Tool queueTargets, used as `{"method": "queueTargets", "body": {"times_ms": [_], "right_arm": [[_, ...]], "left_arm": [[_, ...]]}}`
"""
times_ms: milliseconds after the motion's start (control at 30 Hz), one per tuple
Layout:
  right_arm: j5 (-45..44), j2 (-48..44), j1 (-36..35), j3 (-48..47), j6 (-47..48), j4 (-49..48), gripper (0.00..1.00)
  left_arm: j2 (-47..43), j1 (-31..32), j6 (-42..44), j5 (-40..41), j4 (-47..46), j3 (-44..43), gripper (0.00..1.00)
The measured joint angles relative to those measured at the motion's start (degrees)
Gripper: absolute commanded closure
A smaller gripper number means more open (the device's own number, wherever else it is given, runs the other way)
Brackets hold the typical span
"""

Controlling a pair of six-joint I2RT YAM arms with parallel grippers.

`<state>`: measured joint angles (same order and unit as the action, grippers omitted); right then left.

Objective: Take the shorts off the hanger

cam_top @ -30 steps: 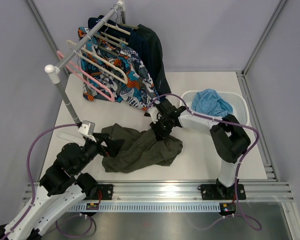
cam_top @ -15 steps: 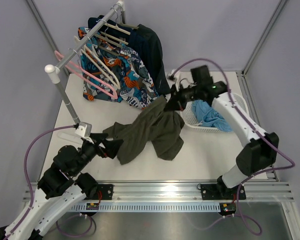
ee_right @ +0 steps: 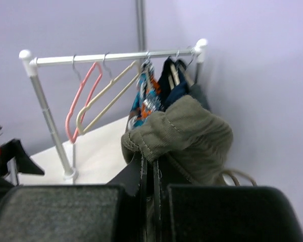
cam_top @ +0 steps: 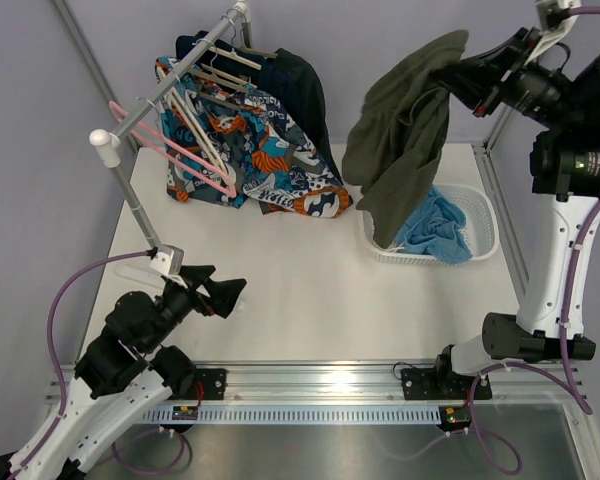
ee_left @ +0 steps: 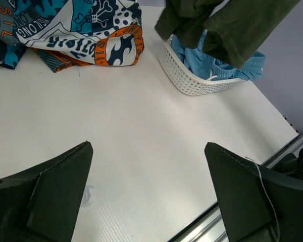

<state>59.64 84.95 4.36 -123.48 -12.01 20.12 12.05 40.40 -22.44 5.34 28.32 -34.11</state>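
The olive shorts (cam_top: 400, 130) hang past the basket's rim toward the rack, so my right gripper shifts away from the rack and moves down into the basket next.
My right gripper (cam_top: 460, 72) is raised high at the back right, shut on a fold of olive green shorts (cam_top: 400, 130). They hang down with their lower end over the white basket (cam_top: 485, 210). The right wrist view shows the shorts (ee_right: 187, 136) bunched over my closed fingers (ee_right: 150, 171). My left gripper (cam_top: 220, 290) is open and empty, low over the table's near left. Its view shows the hanging shorts (ee_left: 232, 25) above the basket (ee_left: 192, 83). Patterned blue and orange shorts (cam_top: 270, 160) hang on a hanger from the rack rail (cam_top: 170, 85).
A blue cloth (cam_top: 435, 225) lies in the basket. A pink hanger (cam_top: 180, 165) and a cream hanger (cam_top: 215, 140) hang bare on the rail. A dark garment (cam_top: 305, 95) hangs at the rail's far end. The rack post (cam_top: 135, 205) stands near my left arm.
My right gripper has lifted the olive shorts off the table, up and to the right, until they hang over the basket. My left gripper has stayed in place.
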Motion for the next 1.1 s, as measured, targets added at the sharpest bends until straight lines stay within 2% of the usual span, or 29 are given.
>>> {"method": "queueTargets", "body": {"times_ms": [167,400,767,867,967,1100], "right_arm": [[-0.1,0.8,7.4,-3.1,-7.3,-5.8,1.00],[0.0,1.7,15.3,-0.5,-11.2,-8.8,1.00],[-0.7,4.2,17.4,8.2,-6.5,-6.6,1.00],[-0.6,3.8,17.5,13.4,-3.9,-6.0,1.00],[-0.7,1.5,17.7,23.5,-0.1,-4.7,1.00],[-1.5,-1.4,17.8,37.2,8.7,1.9,1.00]], "left_arm": [[0.0,0.0,0.1,0.0,-0.3,0.0,0.01],[0.0,0.0,0.2,0.0,-1.1,0.0,0.01],[3.0,0.0,1.7,0.0,-2.4,0.0,0.01],[3.2,0.0,1.7,0.0,-2.3,0.0,0.01],[3.0,0.0,1.7,0.0,-2.4,0.0,0.01],[2.6,0.0,1.7,0.0,-2.6,0.2,0.01]]}}
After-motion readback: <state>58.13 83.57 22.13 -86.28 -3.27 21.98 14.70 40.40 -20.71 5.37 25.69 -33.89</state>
